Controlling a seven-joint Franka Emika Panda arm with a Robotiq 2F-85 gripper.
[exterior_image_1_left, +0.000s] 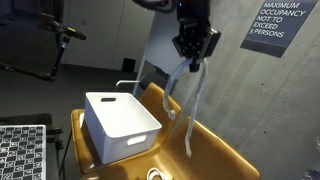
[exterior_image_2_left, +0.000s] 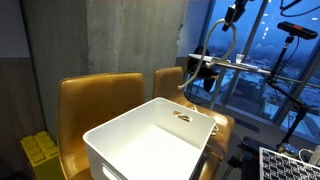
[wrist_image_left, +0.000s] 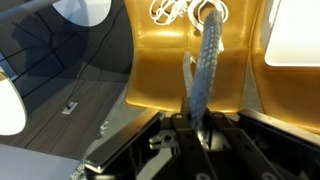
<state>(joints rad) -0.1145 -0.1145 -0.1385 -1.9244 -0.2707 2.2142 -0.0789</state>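
Next, my gripper moves over the white plastic bin (exterior_image_1_left: 121, 113) (wrist_image_left: 295, 35) and releases the rope, since that bin stands below my gripper and to its right in the wrist view.
My gripper (exterior_image_1_left: 195, 47) is raised high above a mustard-yellow seat (exterior_image_1_left: 215, 150) and is shut on a pale braided rope (exterior_image_1_left: 199, 88). The rope hangs from the jaws with its ends free above the seat. In the wrist view the rope (wrist_image_left: 205, 60) runs from between the fingers (wrist_image_left: 196, 124) to a free end above the yellow seat (wrist_image_left: 160, 70). In an exterior view the gripper (exterior_image_2_left: 232, 15) holds the rope (exterior_image_2_left: 216, 38) up near the window.
A white plastic bin (exterior_image_1_left: 120, 125) stands on the seat beside the hanging rope; it also shows in an exterior view (exterior_image_2_left: 150, 140) and the wrist view (wrist_image_left: 295, 30). A concrete wall carries an occupancy sign (exterior_image_1_left: 280, 25). A yellow crate (exterior_image_2_left: 40, 150) sits on the floor.
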